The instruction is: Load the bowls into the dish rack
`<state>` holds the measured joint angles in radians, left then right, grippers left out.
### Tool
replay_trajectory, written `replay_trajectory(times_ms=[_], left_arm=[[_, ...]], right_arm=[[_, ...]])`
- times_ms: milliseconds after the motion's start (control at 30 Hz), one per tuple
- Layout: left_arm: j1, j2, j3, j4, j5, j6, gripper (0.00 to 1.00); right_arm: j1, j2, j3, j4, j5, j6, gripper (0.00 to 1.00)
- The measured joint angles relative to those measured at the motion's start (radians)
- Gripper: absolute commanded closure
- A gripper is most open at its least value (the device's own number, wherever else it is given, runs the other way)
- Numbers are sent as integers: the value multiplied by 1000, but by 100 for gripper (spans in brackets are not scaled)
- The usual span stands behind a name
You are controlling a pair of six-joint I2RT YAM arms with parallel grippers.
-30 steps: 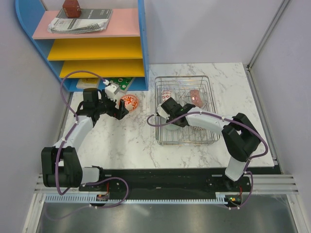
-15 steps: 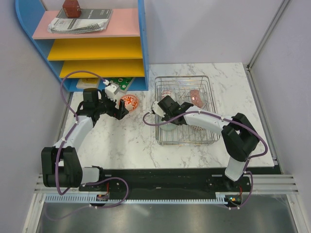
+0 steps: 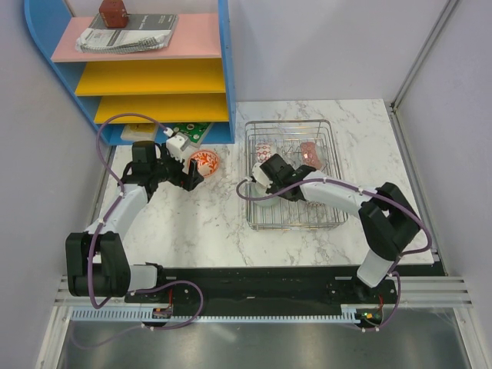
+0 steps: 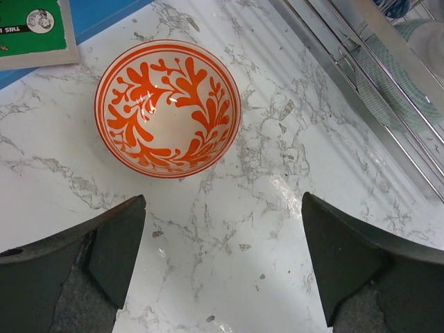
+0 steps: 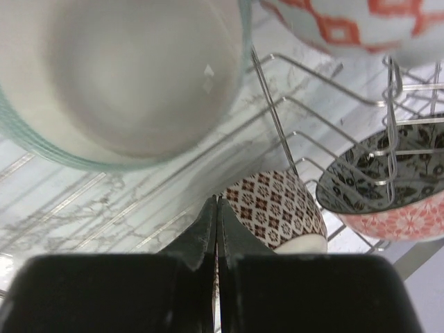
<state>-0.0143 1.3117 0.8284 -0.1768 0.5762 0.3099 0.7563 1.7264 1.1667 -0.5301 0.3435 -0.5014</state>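
Observation:
My left gripper moves outward and down next, bringing its open fingers astride the bowl's rim farthest from the rack, because the bowl still lies beyond its fingers.
A red-and-white patterned bowl (image 3: 205,161) sits upright on the marble table left of the dish rack (image 3: 286,123). My left gripper (image 3: 194,176) is open just short of it; in the left wrist view the bowl (image 4: 168,107) lies beyond my fingertips, with the gripper (image 4: 223,201) empty. My right gripper (image 3: 267,167) is inside the rack, shut on nothing (image 5: 218,198). Close to it in the right wrist view are a pale green bowl (image 5: 125,76), a beige mesh-patterned bowl (image 5: 277,211), a pink patterned bowl (image 5: 388,180) with a black patterned inside and a red-and-white bowl (image 5: 347,24).
A blue shelf unit (image 3: 146,77) with pink and yellow shelves stands at the back left. A green booklet (image 4: 31,31) lies by the bowl. The rack's wire side (image 4: 368,41) runs along the right of the left wrist view. Grey walls enclose the table.
My right gripper swung a little left inside the rack, then back right. The left arm and the red-and-white bowl have stayed in place.

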Motion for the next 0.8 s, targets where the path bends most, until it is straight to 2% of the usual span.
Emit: replay_trajectory(times_ms=[300,600,633,667,733,800], left_arm=[[0,18,1,0,-10,1,0],[0,64,3,2,-26,3,0],[0,72,4,3,-27,7,0],[0,85,7,6,-31,10,0],[0,117,17,10,-41,13,0],[0,155,34,14,-52,13,0]], right_arm=[[-95,-68,-65,23,14,-5,100],[-108,-82,-80,51,-3,-11,98],[-110,-85,-78,46,-12,-8,93],[-112,-88,-75,37,-24,-6,72],[-116,-94,-58,12,-57,7,47],[-119,-102,-30,-11,-99,16,36]])
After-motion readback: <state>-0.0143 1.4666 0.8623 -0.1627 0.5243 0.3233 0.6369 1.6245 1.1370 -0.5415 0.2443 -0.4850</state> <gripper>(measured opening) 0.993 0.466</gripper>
